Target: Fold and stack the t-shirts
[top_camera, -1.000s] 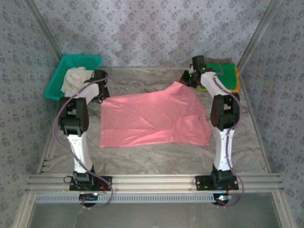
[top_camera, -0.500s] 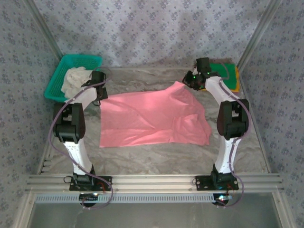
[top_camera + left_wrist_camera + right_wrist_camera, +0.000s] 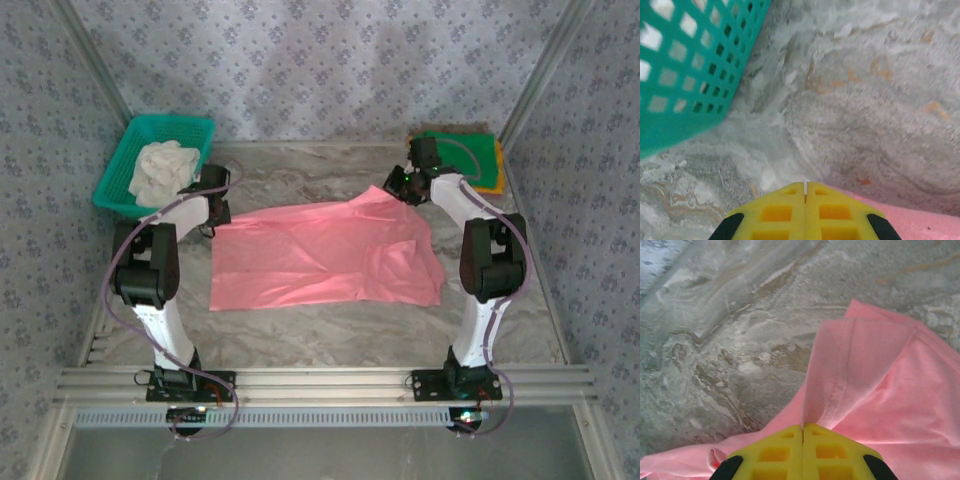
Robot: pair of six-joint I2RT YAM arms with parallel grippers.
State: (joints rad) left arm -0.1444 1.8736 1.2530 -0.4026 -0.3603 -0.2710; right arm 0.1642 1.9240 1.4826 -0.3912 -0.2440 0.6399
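Note:
My right gripper draws back over the shirt's spread body next and releases the pinched fold there, since that cloth lies back from the gripper toward my base.
The salmon-pink t-shirt [image 3: 320, 255] lies spread across the middle of the table. My right gripper [image 3: 398, 186] is shut on a pinched fold at its far right corner; in the right wrist view the pink cloth [image 3: 875, 375] rises straight out of the closed yellow fingertips [image 3: 803, 427]. My left gripper [image 3: 215, 205] sits at the shirt's far left corner, its jaws closed [image 3: 805, 186] with a sliver of pink in the slit and pink cloth [image 3: 925, 220] running off to the right. A green t-shirt [image 3: 468, 155] lies folded on an orange-yellow one [image 3: 489, 184] at the far right.
A teal mesh basket [image 3: 120, 170] at the far left holds a crumpled white cloth [image 3: 165, 170]; its wall [image 3: 685, 85] is close to the left gripper. Patterned walls and metal frame posts bound the marbled table [image 3: 330, 325].
Both grippers have come nearer with the shirt's far corners. The raised far right peak of the pink shirt has moved nearer, and the right arm still covers part of the green shirt.

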